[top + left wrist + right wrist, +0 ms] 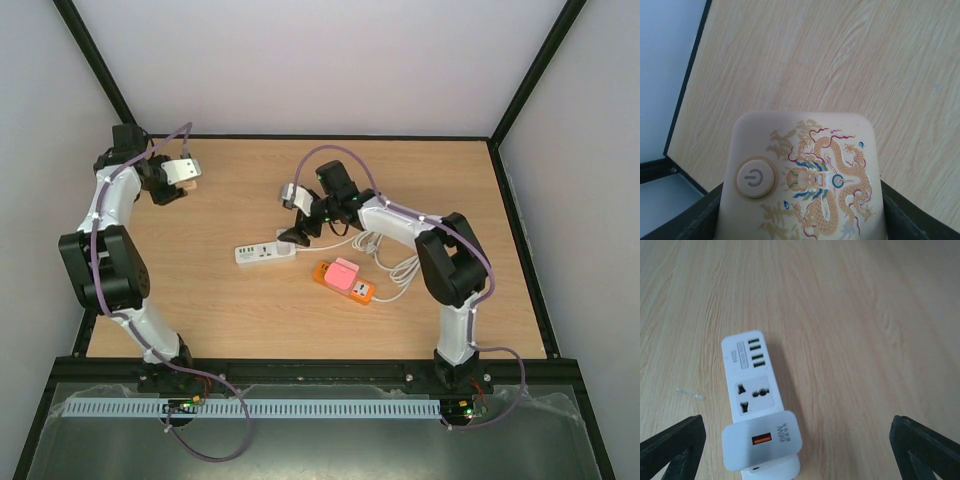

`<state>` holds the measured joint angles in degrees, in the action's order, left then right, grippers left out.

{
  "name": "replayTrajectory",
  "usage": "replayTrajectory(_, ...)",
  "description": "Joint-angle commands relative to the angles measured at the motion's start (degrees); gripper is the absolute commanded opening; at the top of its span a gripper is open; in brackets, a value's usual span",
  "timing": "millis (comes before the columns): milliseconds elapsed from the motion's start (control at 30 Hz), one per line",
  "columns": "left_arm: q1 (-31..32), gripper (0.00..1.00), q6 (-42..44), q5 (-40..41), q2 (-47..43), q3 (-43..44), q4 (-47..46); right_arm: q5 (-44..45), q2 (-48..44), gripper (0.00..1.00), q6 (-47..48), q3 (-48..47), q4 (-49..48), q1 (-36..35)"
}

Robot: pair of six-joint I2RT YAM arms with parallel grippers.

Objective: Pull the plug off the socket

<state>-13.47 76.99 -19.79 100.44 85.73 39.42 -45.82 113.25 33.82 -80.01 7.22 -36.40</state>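
The clear wood near the tabletop's far corner (190, 204) has room for the beige block, so I will move my left gripper down onto the bare tabletop there next and release it.
A white power strip (265, 252) lies mid-table. In the right wrist view it (747, 375) carries a white 66W charger plug (761, 440) pushed into its near socket. My right gripper (297, 236) hovers just above the strip's right end, open wide, with its fingers (675, 450) on either side of the plug and not touching it. My left gripper (183, 172) is raised at the far left, shut on a beige block (802, 175) printed with a dragon and a power button.
An orange power strip (345, 285) with a pink plug (343, 270) lies right of the white strip. Loose white cable (390, 265) coils beside it under my right arm. The black frame edge (685, 100) runs along the table's left side.
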Motion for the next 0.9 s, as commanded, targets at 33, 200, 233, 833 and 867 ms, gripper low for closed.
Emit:
replayTrajectory(33,-0.3,0.46,3.5,9.3,4.3,4.3,1.2,4.0,-7.6,0.98,-2.7,0.9,-1.1,0.2)
replayTrajectory(200,-0.3,0.46,6.0,16.7,7.2,6.2,-1.8,7.8,-14.1,0.98,-7.2,5.6,-4.4,1.4)
replayTrajectory(233,-0.2,0.46,6.6,17.8,7.5,6.4,-2.7,8.4,-15.2,0.98,-7.7,6.0,-4.3,1.6)
replayTrajectory(833,3.8,0.51,20.1,39.2,15.0,5.2,-12.3,15.1,-28.3,0.98,-12.6,16.9,-9.8,2.4)
replayTrajectory(867,4.1,0.51,20.5,39.6,15.2,5.2,-12.5,15.1,-28.5,0.98,-12.6,17.2,-10.1,2.4)
